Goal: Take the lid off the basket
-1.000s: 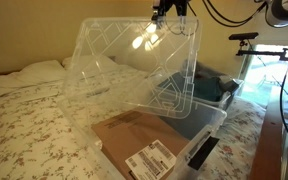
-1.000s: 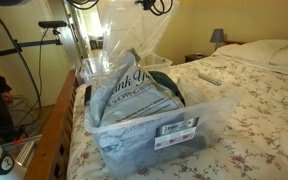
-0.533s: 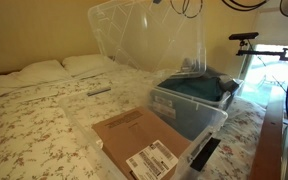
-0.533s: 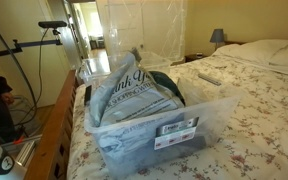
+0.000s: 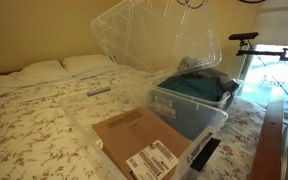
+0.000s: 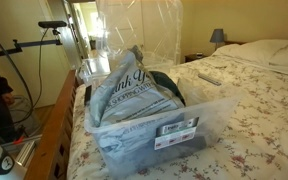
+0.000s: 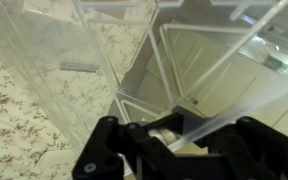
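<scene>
I should next carry the lid down and toward the wooden bed frame [image 5: 268,152] with my gripper, turning it, to let go of the lid's rim there. The lid is still hanging above the basket [image 5: 189,120].
The lid [image 5: 154,35] is a large clear plastic cover with crossed ribs. It hangs in the air above the basket, tilted, in both exterior views [image 6: 139,30]. The gripper [image 7: 174,135] is shut on the lid's rim [image 7: 214,115], seen in the wrist view; in both exterior views the gripper itself is above the frame's top edge. Beside the basket [image 5: 189,120] is a clear tub standing open on the bed, full of dark clothes and a printed bag [image 6: 134,90].
A brown cardboard box with a white label [image 5: 144,140] lies in the basket. A remote [image 5: 99,91] lies on the floral bedspread. Pillows [image 5: 44,72] are at the head. A wooden bed frame [image 6: 59,120] and a camera stand [image 6: 54,30] stand beside the bed.
The lid has risen clear of the basket and hangs higher, still showing its broad tilted face; the gripper has gone up out of the exterior views.
</scene>
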### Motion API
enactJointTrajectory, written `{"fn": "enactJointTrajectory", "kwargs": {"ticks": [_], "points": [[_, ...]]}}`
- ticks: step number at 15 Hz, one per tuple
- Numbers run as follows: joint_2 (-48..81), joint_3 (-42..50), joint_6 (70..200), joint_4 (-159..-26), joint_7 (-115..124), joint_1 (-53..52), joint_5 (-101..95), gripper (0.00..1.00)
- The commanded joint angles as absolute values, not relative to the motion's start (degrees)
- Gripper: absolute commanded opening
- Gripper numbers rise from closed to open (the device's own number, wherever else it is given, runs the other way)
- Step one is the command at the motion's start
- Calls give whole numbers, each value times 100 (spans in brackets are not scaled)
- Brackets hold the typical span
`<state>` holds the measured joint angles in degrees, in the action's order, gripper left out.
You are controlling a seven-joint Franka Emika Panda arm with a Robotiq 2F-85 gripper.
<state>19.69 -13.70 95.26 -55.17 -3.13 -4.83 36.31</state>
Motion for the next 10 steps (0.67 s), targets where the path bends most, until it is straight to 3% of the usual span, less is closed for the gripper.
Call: {"fn": "enactJointTrajectory", "kwargs": {"ticks": [1, 10], "points": [[1620, -1283, 9937, -6287, 74, -630, 3365, 0], [874, -1156, 10324, -8200, 1000, -545, 3471, 0]]}}
